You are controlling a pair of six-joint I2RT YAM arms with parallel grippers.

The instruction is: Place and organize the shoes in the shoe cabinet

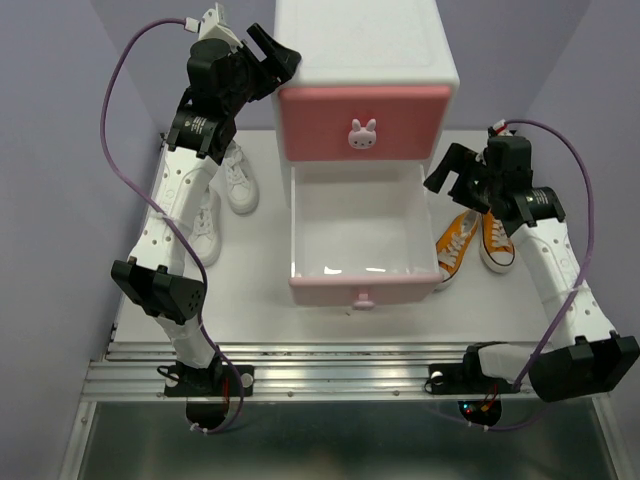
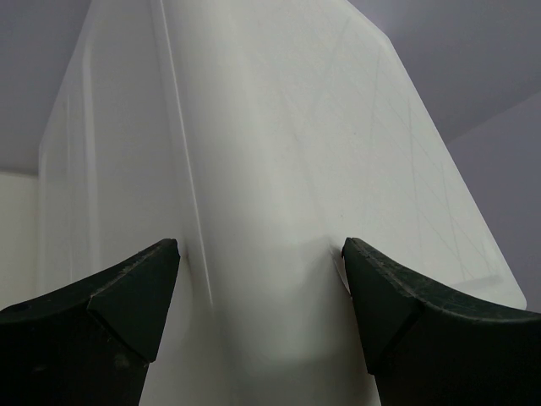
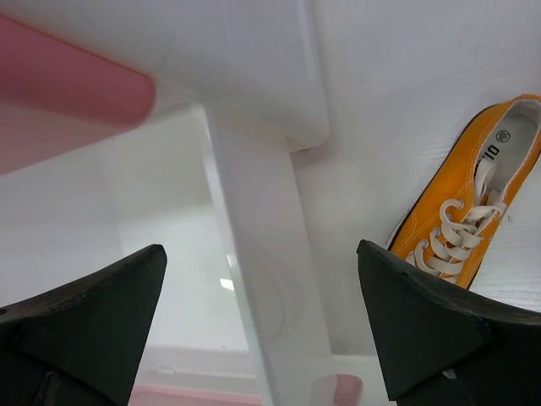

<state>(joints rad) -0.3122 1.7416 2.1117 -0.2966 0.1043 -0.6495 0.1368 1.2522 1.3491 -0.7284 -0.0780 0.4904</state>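
My right gripper is above the nearer orange shoe's laces, which lie toward the right in the wrist view, so next it needs to turn and go down that way onto them.
The white shoe cabinet [image 1: 366,45] stands at the back middle. Its darker pink upper drawer [image 1: 365,122] is closed. The paler pink lower drawer [image 1: 362,290] is pulled out and holds nothing. The two white shoes [image 1: 238,178] lie left of the cabinet, partly hidden by my left arm. The two orange shoes [image 1: 458,243] lie right of the open drawer; one shows in the right wrist view [image 3: 473,211]. My left gripper [image 1: 272,55] is open against the cabinet's upper left corner [image 2: 262,169]. My right gripper [image 1: 447,172] is open above the drawer's right wall [image 3: 262,279].
The white tabletop [image 1: 260,320] ends in a metal rail [image 1: 330,365] at the near edge. Purple walls close in on the left, right and back. A purple cable [image 1: 115,150] loops beside each arm.
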